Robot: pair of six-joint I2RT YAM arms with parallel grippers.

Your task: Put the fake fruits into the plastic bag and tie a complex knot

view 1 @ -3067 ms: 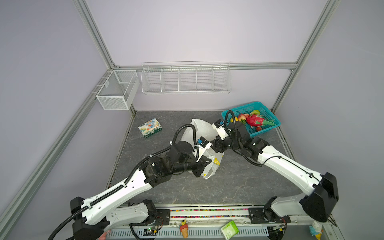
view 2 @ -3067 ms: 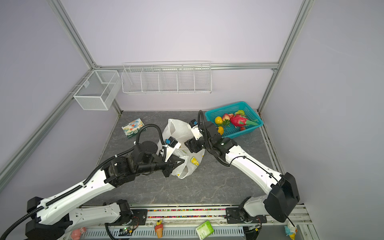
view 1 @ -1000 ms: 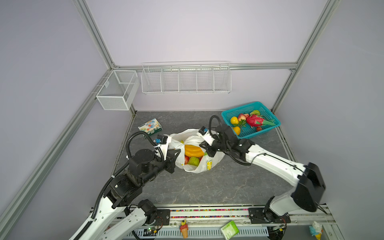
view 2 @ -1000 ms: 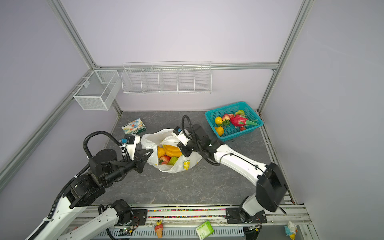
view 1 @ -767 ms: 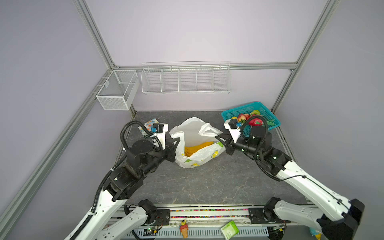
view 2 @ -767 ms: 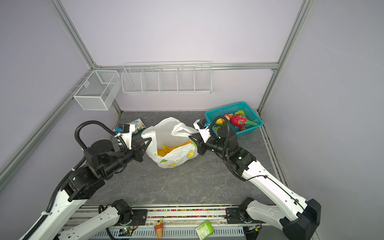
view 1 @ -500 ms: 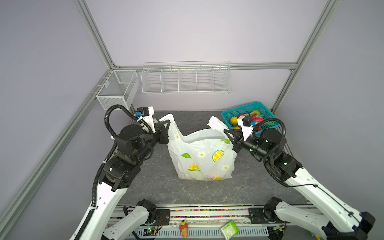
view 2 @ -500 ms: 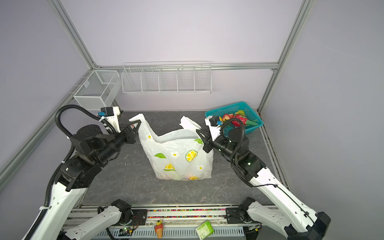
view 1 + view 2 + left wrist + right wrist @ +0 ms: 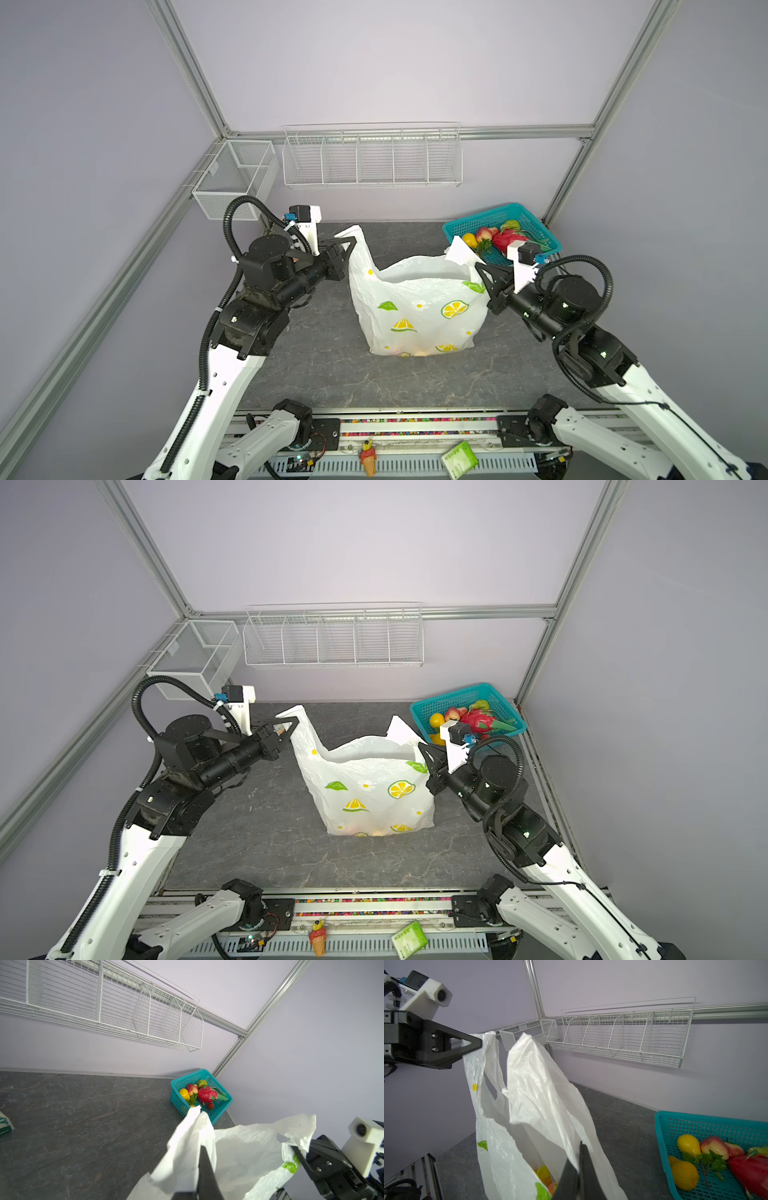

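Note:
The robot should next ease its right gripper down and in toward the bag's wide opening [image 9: 424, 269] [image 9: 524, 1136], then let go of the bag's handle there, since the left gripper still holds the other handle.
The plastic bag [image 9: 415, 307] [image 9: 365, 787] stands upright in mid-table, white with lemon and leaf prints, its mouth stretched wide. My left gripper [image 9: 353, 242] [image 9: 296, 722] [image 9: 202, 1148] is shut on the bag's left handle [image 9: 187, 1147]. My right gripper [image 9: 478, 266] [image 9: 420, 746] [image 9: 580, 1144] is shut on the right handle [image 9: 542, 1084]. Both handles are pulled apart and raised. Some fake fruits [image 9: 544, 1174], yellow and orange, lie at the bag's bottom. More fake fruits [image 9: 505, 239] [image 9: 204, 1093] sit in the teal basket. No knot is in view.
The teal basket [image 9: 478, 216] [image 9: 440, 702] stands at the back right corner. A wire shelf [image 9: 372, 160] and a mesh bin [image 9: 232, 183] hang on the walls. An ice-cream figurine [image 9: 368, 453] and a green packet [image 9: 459, 457] lie on the front rail.
Both arms rose and drew apart with the handles. The bag went from lying slumped on the table to standing upright with its mouth stretched. It has shifted a little to the right in the last half second.

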